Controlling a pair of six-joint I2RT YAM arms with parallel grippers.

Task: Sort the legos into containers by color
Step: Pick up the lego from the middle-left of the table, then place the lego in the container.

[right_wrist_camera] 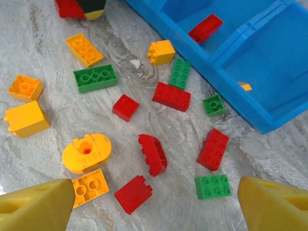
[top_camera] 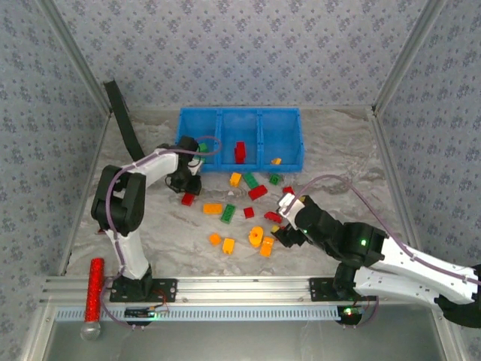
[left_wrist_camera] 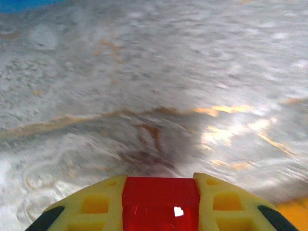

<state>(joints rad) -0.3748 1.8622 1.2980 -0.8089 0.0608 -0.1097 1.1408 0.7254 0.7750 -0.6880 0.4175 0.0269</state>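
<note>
The tray's middle compartment (top_camera: 240, 146), which holds a red brick, lies outward of my gripper, so next my left gripper needs to rise and carry its brick outward to release it.
The blue tray (top_camera: 289, 124) stands at the back, with a green brick (top_camera: 203, 147) in its left compartment, a red one (top_camera: 240, 150) in the middle and an orange one (top_camera: 276, 161) in the right. My left gripper (top_camera: 188, 192) is low over the table, just in front of the tray's left end. It is shut on a red brick (left_wrist_camera: 161, 199) held between its yellow fingers (left_wrist_camera: 91, 207). My right gripper (right_wrist_camera: 154, 211) hovers open above the scattered legos. Below it lie a red arched brick (right_wrist_camera: 153, 154), a red block (right_wrist_camera: 133, 194) and a green brick (right_wrist_camera: 213, 186).
Red, green and orange bricks are spread across the middle of the table (top_camera: 173, 241), between the tray and my right arm. A red glittery cylinder (top_camera: 95, 289) lies on the rail at the near left. A dark strip (top_camera: 120, 113) leans in the back-left corner.
</note>
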